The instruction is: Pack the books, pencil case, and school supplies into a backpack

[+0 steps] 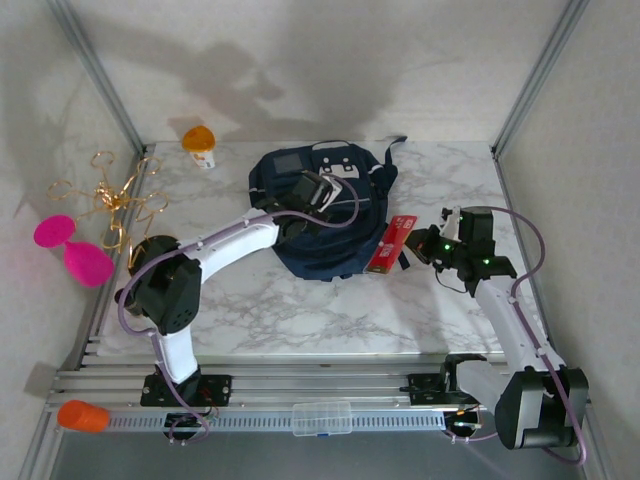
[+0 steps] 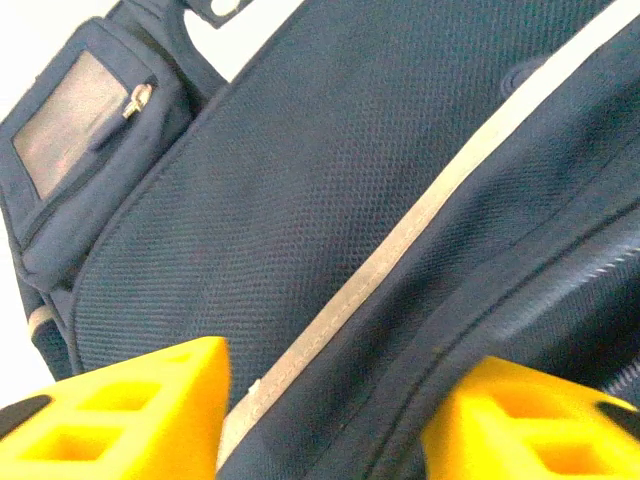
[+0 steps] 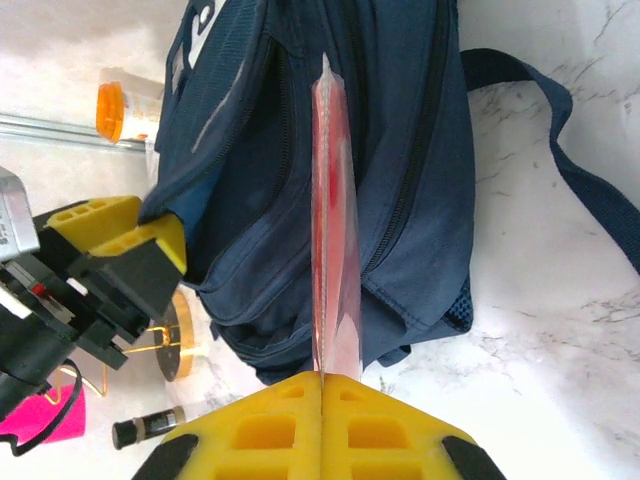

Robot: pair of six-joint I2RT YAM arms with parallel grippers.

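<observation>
The red flat box needs to be released in the navy backpack. My right gripper will first move across over the backpack, then lower into it.
The navy backpack (image 1: 330,245) lies at the middle of the marble table. My left gripper (image 1: 318,190) holds the edge of its opening. In the left wrist view that gripper (image 2: 325,400) is shut on the fabric, its yellow fingers (image 2: 130,410) held apart by a ridge of the backpack's fabric (image 2: 300,180) beside a pale stripe. My right gripper (image 1: 425,245) is at the bag's right side, shut on the red flat box of school supplies (image 1: 390,243). From the right wrist the box (image 3: 333,220) appears edge-on, sticking out from the gripper (image 3: 322,378) toward the backpack (image 3: 420,150). The books and the pencil case are out of view.
An orange capped object (image 1: 198,138) stands at the back left. Gold wire pieces (image 1: 115,200), pink shapes (image 1: 75,250) and a black-and-gold disc (image 1: 150,250) lie along the left edge. A backpack strap (image 3: 560,160) trails over the marble. Metal frame posts flank the table.
</observation>
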